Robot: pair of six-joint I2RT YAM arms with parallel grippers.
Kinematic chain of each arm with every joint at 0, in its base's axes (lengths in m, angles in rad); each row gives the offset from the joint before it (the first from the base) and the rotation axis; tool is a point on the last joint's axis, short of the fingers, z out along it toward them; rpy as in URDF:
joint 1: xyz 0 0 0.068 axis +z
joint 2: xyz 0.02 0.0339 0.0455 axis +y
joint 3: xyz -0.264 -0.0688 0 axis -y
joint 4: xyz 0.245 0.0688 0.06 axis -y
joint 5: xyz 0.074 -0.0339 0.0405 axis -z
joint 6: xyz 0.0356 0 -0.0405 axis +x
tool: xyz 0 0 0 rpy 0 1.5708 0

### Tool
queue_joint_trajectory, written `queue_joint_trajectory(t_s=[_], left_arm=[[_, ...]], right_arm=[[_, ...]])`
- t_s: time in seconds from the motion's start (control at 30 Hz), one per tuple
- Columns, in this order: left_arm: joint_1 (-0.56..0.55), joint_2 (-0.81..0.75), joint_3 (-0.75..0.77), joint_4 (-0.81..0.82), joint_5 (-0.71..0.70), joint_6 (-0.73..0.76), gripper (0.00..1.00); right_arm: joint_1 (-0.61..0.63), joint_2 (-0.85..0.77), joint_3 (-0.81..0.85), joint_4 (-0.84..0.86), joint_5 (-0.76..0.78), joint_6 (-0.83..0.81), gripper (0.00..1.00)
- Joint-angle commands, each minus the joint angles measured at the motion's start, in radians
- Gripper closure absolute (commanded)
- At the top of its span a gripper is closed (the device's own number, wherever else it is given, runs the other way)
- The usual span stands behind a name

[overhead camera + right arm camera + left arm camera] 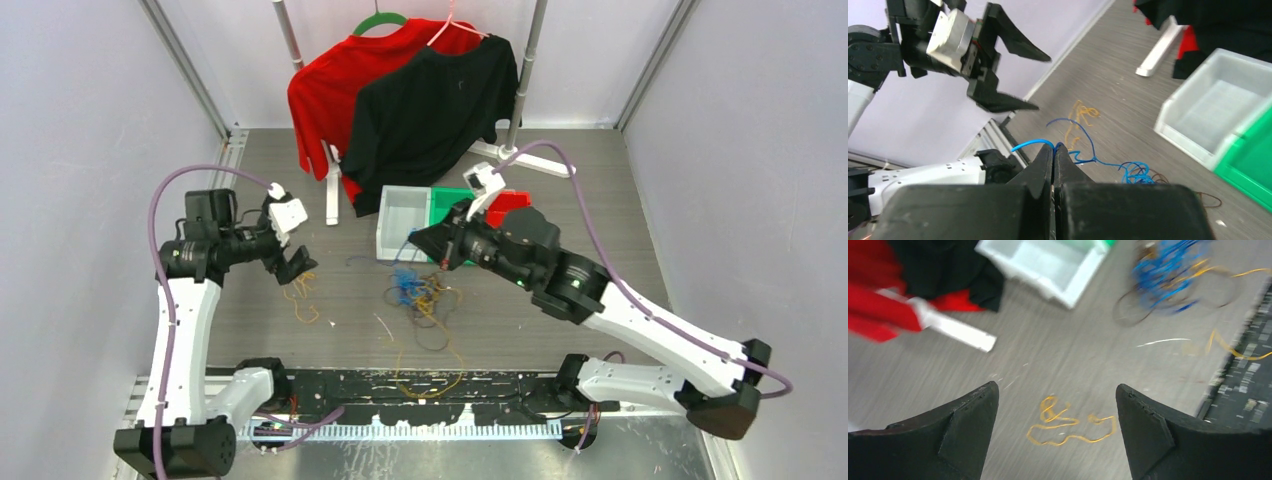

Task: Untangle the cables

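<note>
My left gripper lowers its open fingers to the yellow-orange cable below next, onto its looped end (302, 284) (1049, 409), and closes them there, where strands bunch together.
A tangle of blue, yellow-orange and dark cables (418, 292) lies on the grey table ahead of the arms. It also shows in the left wrist view (1168, 275). My right gripper (415, 238) is shut on a blue cable (1030, 146) at its fingertips (1053, 147) and holds it above the table. The strand runs back to the tangle (1135, 172). A separate yellow-orange cable (300, 295) lies loose on the left. My left gripper (295, 262) is open and empty above it, with that cable (1063, 423) lying between its fingers (1055, 387).
A white bin (403, 222), a green bin (450, 200) and a red bin (510, 203) stand behind the tangle. A rack with a red shirt (330, 90) and a black shirt (430, 110) stands at the back. A yellow strand (440, 375) trails to the near edge.
</note>
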Motion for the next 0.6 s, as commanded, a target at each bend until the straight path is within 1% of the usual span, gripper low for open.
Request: queue_joint_trajectory(t_s=[0.0, 0.13, 0.23, 0.33, 0.43, 0.57], left_arm=[[-0.154, -0.019, 0.033, -0.144, 0.116, -0.040, 0.13], [-0.356, -0.069, -0.011, -0.037, 0.003, -0.170, 0.13], [-0.447, -0.082, -0.040, 0.013, -0.095, -0.170, 0.13], [-0.492, -0.083, -0.071, 0.034, -0.187, -0.102, 0.14], [-0.495, -0.104, -0.121, 0.065, -0.250, -0.048, 0.15], [-0.493, -0.069, -0.167, 0.026, -0.332, -0.045, 0.14]], right_arm=[[-0.003, 0.080, 0.042, 0.253, -0.140, 0.083, 0.99], [-0.002, 0.145, 0.056, 0.330, -0.202, 0.126, 0.99], [-0.003, 0.173, 0.053, 0.357, -0.223, 0.143, 0.99], [-0.003, 0.183, 0.051, 0.359, -0.228, 0.145, 0.99], [-0.005, 0.172, 0.044, 0.319, -0.194, 0.115, 0.99], [-0.038, 0.104, 0.017, 0.234, -0.132, 0.062, 0.99]])
